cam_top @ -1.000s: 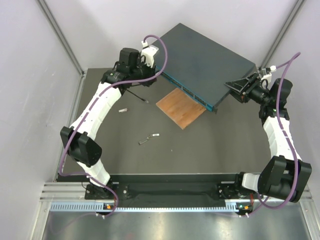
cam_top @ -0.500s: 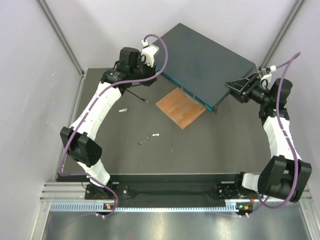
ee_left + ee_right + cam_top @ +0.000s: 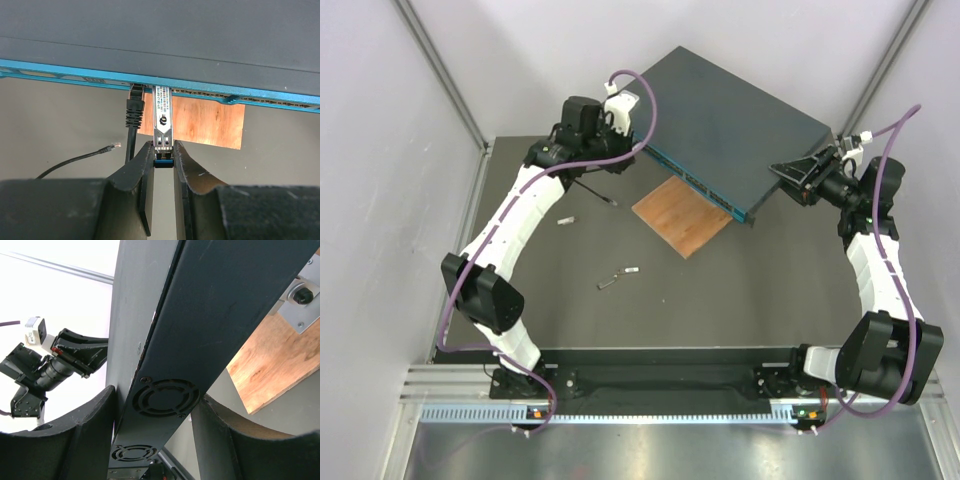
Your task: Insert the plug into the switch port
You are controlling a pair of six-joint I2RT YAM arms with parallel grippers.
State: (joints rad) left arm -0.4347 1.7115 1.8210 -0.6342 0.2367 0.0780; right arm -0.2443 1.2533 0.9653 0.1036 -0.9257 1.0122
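My left gripper pushes straight toward the switch's teal side beside the black cable boot next and releases it, since most of the silver module (image 3: pixel 163 115) still sticks out.
The dark blue-grey switch (image 3: pixel 730 120) lies at the back, its teal front face (image 3: pixel 75 70) lined with ports. My left gripper (image 3: pixel 163 150) is shut on a small silver module (image 3: pixel 163 115) whose far end sits in the teal face. Just left of it, a black cable boot (image 3: pixel 135 107) is seated in a switch port (image 3: pixel 136 90). That cable's free end, the pale plug (image 3: pixel 115 145), lies loose on the table. My right gripper (image 3: pixel 156 396) clamps the switch's right end (image 3: pixel 210 300), one finger on each side of its vented side panel.
A brown wooden board (image 3: pixel 682 215) lies under the switch's front edge. Small loose grey pieces (image 3: pixel 565 221) (image 3: pixel 615 280) rest on the dark table. Grey walls close in on both sides and behind.
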